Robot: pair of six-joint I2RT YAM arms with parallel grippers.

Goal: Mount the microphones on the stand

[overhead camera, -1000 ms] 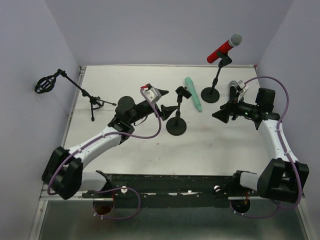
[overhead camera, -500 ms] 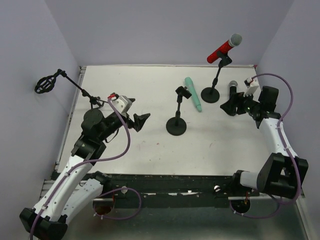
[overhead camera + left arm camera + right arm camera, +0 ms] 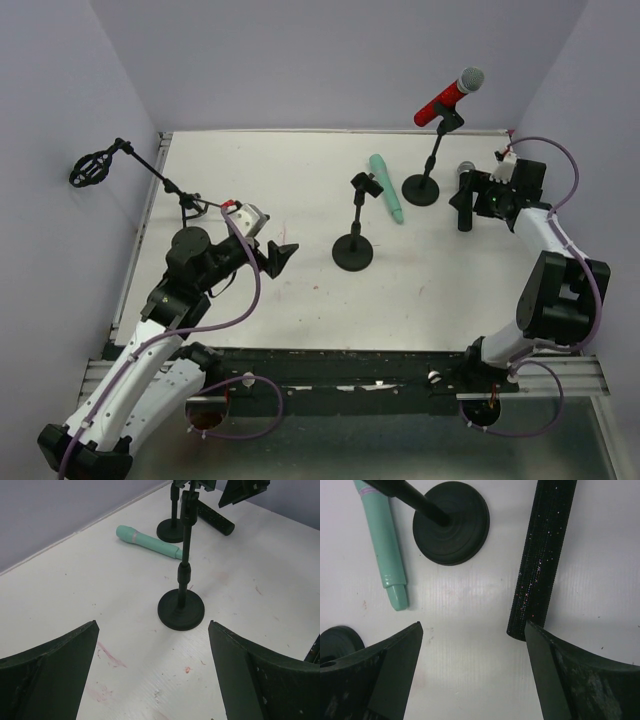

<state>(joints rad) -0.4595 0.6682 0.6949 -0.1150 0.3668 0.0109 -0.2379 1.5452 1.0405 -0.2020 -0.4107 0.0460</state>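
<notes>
The mint-green microphone's tail end (image 3: 395, 208) (image 3: 393, 577) lies lower than my right gripper and well off to one side. I need to move the gripper to its left in the top view and down around that end next.
The red microphone (image 3: 449, 95) sits clipped in the far stand (image 3: 421, 189). The mint-green microphone (image 3: 386, 188) lies flat on the table between the two stands; it also shows in the left wrist view (image 3: 147, 541) and the right wrist view (image 3: 384, 543). The black microphone (image 3: 465, 186) lies flat at the right; its glittery body shows in the right wrist view (image 3: 544, 555). My right gripper (image 3: 461, 207) is open and empty, and the microphone's tail end lies just past its right fingertip (image 3: 555, 650). The middle stand (image 3: 353, 250) has an empty clip. My left gripper (image 3: 281, 253) is open and empty, left of that stand (image 3: 181, 611).
A tripod boom stand (image 3: 186, 207) with an empty shock mount (image 3: 90, 168) stands at the far left. Walls close in the table on the left, the back and the right. Faint red marks (image 3: 111, 655) stain the table.
My left arm has drawn back to the left and nearer, away from the middle stand. My right gripper has swung farther back over the black microphone. The microphones have not moved.
</notes>
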